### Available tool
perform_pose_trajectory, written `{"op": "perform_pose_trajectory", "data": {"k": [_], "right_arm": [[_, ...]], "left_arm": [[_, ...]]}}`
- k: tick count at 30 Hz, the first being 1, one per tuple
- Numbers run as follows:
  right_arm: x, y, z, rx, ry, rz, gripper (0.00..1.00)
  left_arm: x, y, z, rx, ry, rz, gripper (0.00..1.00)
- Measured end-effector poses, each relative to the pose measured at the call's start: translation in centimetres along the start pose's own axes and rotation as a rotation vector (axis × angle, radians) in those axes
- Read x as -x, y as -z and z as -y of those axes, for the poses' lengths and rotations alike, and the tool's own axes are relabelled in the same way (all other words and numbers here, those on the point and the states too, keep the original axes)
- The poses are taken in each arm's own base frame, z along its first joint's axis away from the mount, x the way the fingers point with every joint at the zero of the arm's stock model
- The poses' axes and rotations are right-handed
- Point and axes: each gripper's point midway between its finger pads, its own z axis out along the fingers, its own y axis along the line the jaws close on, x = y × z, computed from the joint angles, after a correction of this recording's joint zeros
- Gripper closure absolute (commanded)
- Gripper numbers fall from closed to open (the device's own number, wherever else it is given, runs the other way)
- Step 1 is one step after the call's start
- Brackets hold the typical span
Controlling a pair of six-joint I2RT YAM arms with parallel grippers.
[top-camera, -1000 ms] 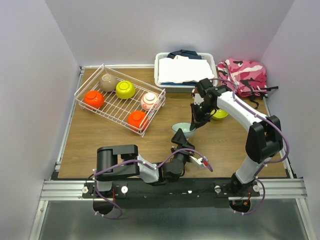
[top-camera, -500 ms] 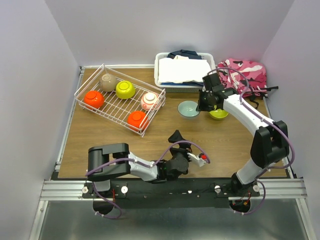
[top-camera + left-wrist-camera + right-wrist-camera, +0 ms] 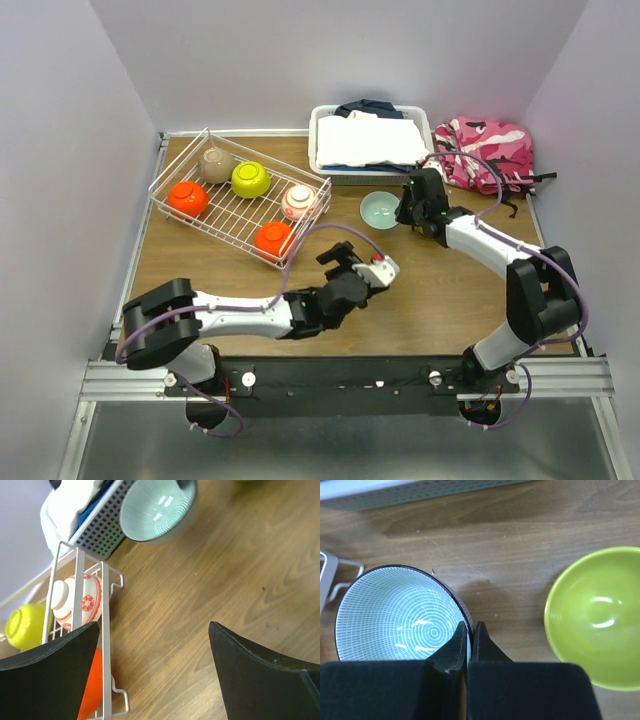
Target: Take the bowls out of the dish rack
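Note:
The bare wood before the bin is clear, so next my right gripper needs to lower to set the pale blue-green bowl there and release its rim.
The white wire dish rack (image 3: 170, 185) at the left holds a taupe bowl (image 3: 215, 165), a lime-yellow bowl (image 3: 251, 179), two orange bowls (image 3: 187, 198) (image 3: 274, 239) and a white-pink bowl (image 3: 299, 202). My right gripper (image 3: 405, 212) is shut on the rim of the pale blue-green bowl (image 3: 379, 210), upright, low over the table in front of the bin. In the right wrist view the gripper (image 3: 471, 630) pinches that bowl (image 3: 395, 615), and a second lime-yellow bowl (image 3: 600, 617) sits to the right. My left gripper (image 3: 340, 258) is open and empty over bare wood by the rack's near right corner (image 3: 106, 645).
A white plastic bin (image 3: 322, 150) of folded cloth stands at the back. A pink camouflage bag (image 3: 485, 150) lies at the back right. Grey walls close in on three sides. In the left wrist view the white-pink bowl (image 3: 75, 602) and an orange bowl (image 3: 92, 690) show behind the rack wire.
My right gripper has carried the pale blue-green bowl from mid-table back to a spot in front of the bin. My left arm has stretched forward toward the rack's near right corner.

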Motion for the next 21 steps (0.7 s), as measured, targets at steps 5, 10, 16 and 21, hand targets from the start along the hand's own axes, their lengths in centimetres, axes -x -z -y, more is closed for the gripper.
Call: {"op": "perform_pose_trajectory", "data": {"k": [5,10,16,21], "right_arm": [[-0.3,-1.2,-0.2,0.020,-0.044,0.053,0.99],[-1.7,-2.2,0.4,0.013,-0.059,0.054,0.99],[-3.1,-3.5,0.8,-0.002,-0.057,0.025,0.99],[-3.8,-4.1,1.0,-0.011,-0.065,0.010,0.90]], "left_arm": [[1.6,0.1,-4.1,0.012,0.214,0.005,0.01],[2.7,0.5,-9.2,0.019,0.422,-0.001,0.01],[3.0,1.5,-18.4,0.137,0.607,0.009,0.01],[-0.9,1.5,-22.4,0.232,0.708,-0.034,0.01]]}}
